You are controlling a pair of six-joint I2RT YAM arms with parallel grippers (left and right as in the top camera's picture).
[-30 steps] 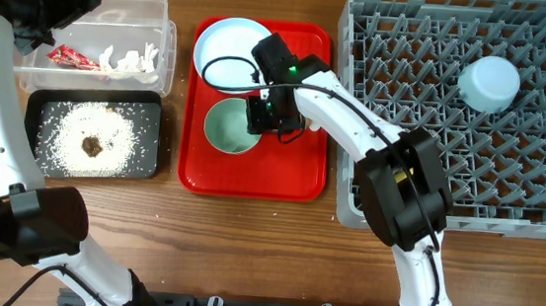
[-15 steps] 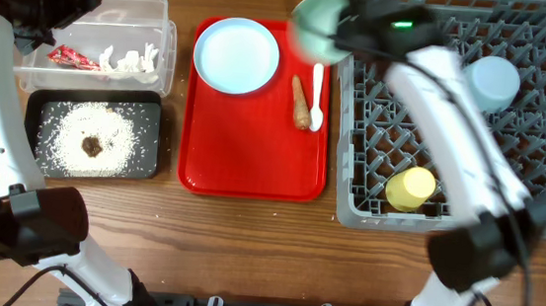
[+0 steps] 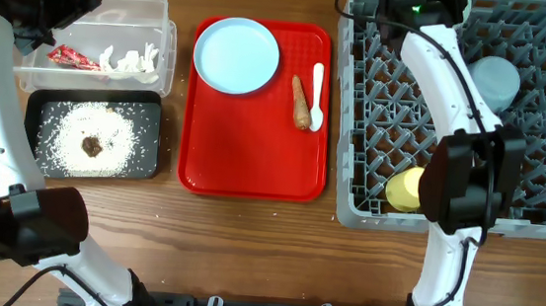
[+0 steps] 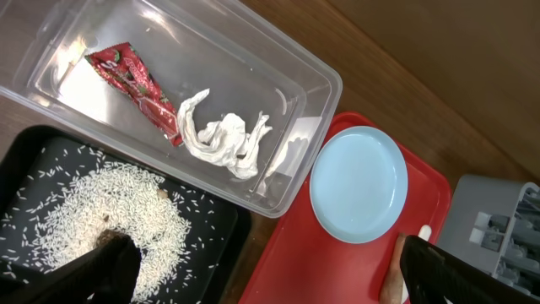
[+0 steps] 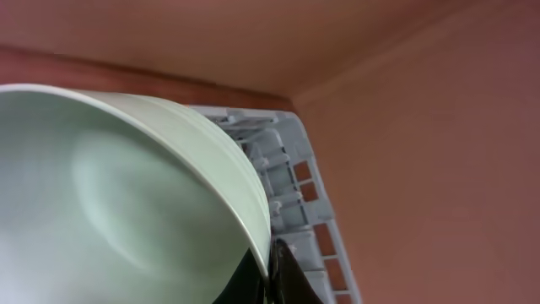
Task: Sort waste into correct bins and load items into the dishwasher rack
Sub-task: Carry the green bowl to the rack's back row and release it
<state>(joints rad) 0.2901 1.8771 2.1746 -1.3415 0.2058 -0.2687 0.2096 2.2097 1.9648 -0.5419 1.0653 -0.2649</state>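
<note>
The rack's back wires on the tray side are empty, so I should next move my right gripper down and to the left in the overhead view to let go of the pale green bowl on them.
My right gripper (image 3: pixel 420 5) is at the far left corner of the grey dishwasher rack (image 3: pixel 534 227). In the right wrist view it (image 5: pixel 270 266) is shut on the rim of the pale green bowl (image 5: pixel 126 203), held tilted above the rack corner (image 5: pixel 295 181). The bowl is hidden in the overhead view. A light blue bowl (image 3: pixel 492 81) and a yellow cup (image 3: pixel 407 189) are in the rack. A pale blue plate (image 3: pixel 236 55), a carrot-like stick (image 3: pixel 301 103) and a white spoon (image 3: pixel 317 97) lie on the red tray (image 3: pixel 252 171). My left gripper (image 3: pixel 53 0) hangs open and empty (image 4: pixel 270 270).
The clear tub (image 3: pixel 96 19) at the far left holds a red wrapper (image 3: pixel 71 57) and white tissue (image 3: pixel 128 58). The black tray (image 3: pixel 153 113) in front of it holds rice (image 3: pixel 87 122) and a dark brown lump (image 3: pixel 91 144). A few grains lie on the wood nearby.
My right gripper lifted the green bowl off the red tray and carried it right and back to the rack's far left corner. The left arm has not moved.
</note>
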